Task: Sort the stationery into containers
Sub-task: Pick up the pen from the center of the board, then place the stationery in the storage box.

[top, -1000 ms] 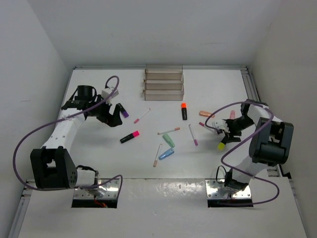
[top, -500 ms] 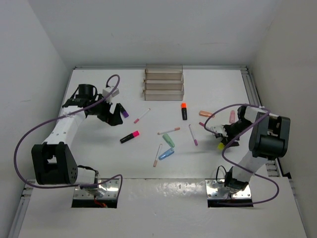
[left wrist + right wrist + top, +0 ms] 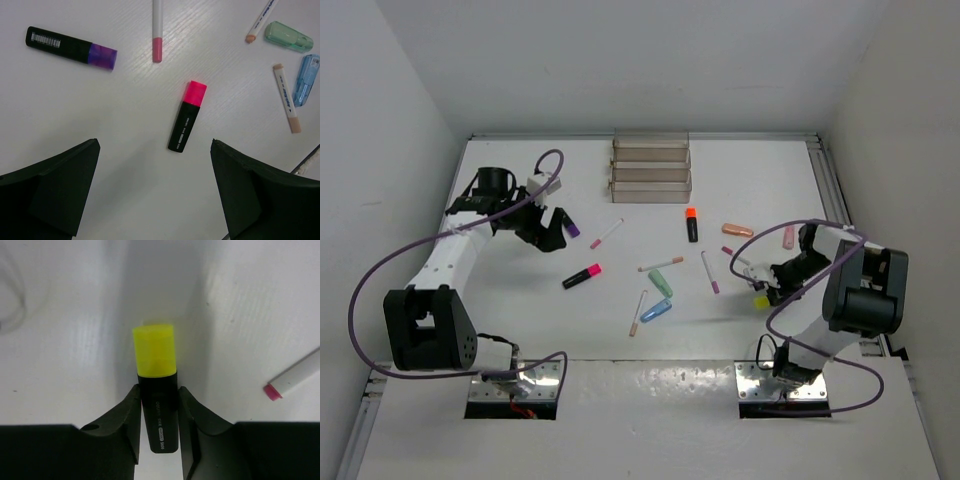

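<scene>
The rear section of the storage box (image 3: 651,143) is empty. My right gripper will lift the black highlighter next, then carry it outward into that section.
The containers (image 3: 650,170) stand as a stepped block at the back centre. My right gripper (image 3: 769,291) is shut on a black highlighter with a yellow cap (image 3: 156,371), low at the table on the right; the cap (image 3: 761,299) points left, toward the middle of the table. My left gripper (image 3: 552,231) is open and empty above the table at the left, beside a purple-capped highlighter (image 3: 72,47). A pink-capped highlighter (image 3: 186,116) lies just beyond the open left gripper (image 3: 154,147). An orange-capped highlighter (image 3: 691,224) lies mid-table.
Loose on the table: white pens (image 3: 607,233) (image 3: 661,264) (image 3: 638,312) (image 3: 709,271), a green piece (image 3: 661,284), a blue piece (image 3: 655,310), a peach piece (image 3: 738,230), a pink piece (image 3: 789,237). A pink-tipped pen (image 3: 295,377) lies left of the right gripper. White walls enclose the table.
My right wrist has swung and dropped toward the near side, its fingers now around the yellow-capped highlighter, which shifted slightly. The left arm has hardly moved.
</scene>
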Robot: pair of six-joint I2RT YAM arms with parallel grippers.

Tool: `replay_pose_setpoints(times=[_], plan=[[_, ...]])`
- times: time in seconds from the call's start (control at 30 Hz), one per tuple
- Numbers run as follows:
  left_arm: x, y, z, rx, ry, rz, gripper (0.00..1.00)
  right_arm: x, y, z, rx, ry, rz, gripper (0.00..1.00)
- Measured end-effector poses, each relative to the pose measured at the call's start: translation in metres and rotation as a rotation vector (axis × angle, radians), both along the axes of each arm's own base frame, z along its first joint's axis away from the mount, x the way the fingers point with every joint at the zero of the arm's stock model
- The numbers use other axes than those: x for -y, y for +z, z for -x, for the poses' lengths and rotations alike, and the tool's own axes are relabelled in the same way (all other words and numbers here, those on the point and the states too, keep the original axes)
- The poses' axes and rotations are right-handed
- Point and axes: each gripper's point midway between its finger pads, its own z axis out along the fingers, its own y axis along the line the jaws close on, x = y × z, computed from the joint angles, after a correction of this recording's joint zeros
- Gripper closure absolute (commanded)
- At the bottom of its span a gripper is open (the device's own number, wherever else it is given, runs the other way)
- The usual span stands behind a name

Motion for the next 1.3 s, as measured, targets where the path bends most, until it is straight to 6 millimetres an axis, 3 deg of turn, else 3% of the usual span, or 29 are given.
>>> replay_pose_setpoints(times=[0.13, 0.27, 0.37, 0.43, 0.57, 0.7, 0.87, 0.93, 1.07, 1.3], plan=[[-0.002, 0.005, 0.000, 0.026, -0.003, -0.014, 0.00, -0.008, 0.014, 0.011, 0.008, 0.012, -0.008, 0.99], [-0.003, 0.018, 0.002, 0.073, -0.003, -0.022, 0.00, -0.020, 0.037, 0.009, 0.066, 0.029, -0.036, 1.00], [-0.003, 0.026, 0.004, 0.100, -0.003, -0.026, 0.00, -0.034, 0.057, -0.002, 0.116, 0.062, -0.070, 1.00], [-0.004, 0.029, 0.005, 0.111, -0.003, -0.027, 0.00, -0.046, 0.072, -0.019, 0.177, 0.100, -0.089, 1.00], [-0.003, 0.032, 0.004, 0.121, 0.000, -0.024, 0.00, -0.076, 0.103, -0.073, 0.327, 0.129, -0.102, 1.00], [-0.004, 0.031, 0.000, 0.117, 0.014, -0.014, 0.00, -0.112, 0.132, -0.145, 0.426, 0.068, -0.116, 1.00], [-0.003, 0.028, -0.010, 0.090, 0.038, 0.022, 0.00, -0.159, 0.172, -0.275, 0.589, -0.060, -0.144, 1.00], [-0.003, 0.027, -0.013, 0.087, 0.044, 0.036, 0.00, -0.172, 0.179, -0.308, 0.637, -0.106, -0.150, 1.00], [-0.002, 0.025, -0.020, 0.078, 0.054, 0.065, 0.00, -0.198, 0.175, -0.363, 0.731, -0.174, -0.159, 1.00], [-0.003, 0.012, -0.029, 0.033, 0.067, 0.118, 0.00, -0.241, 0.126, -0.422, 0.850, -0.251, -0.171, 1.00]])
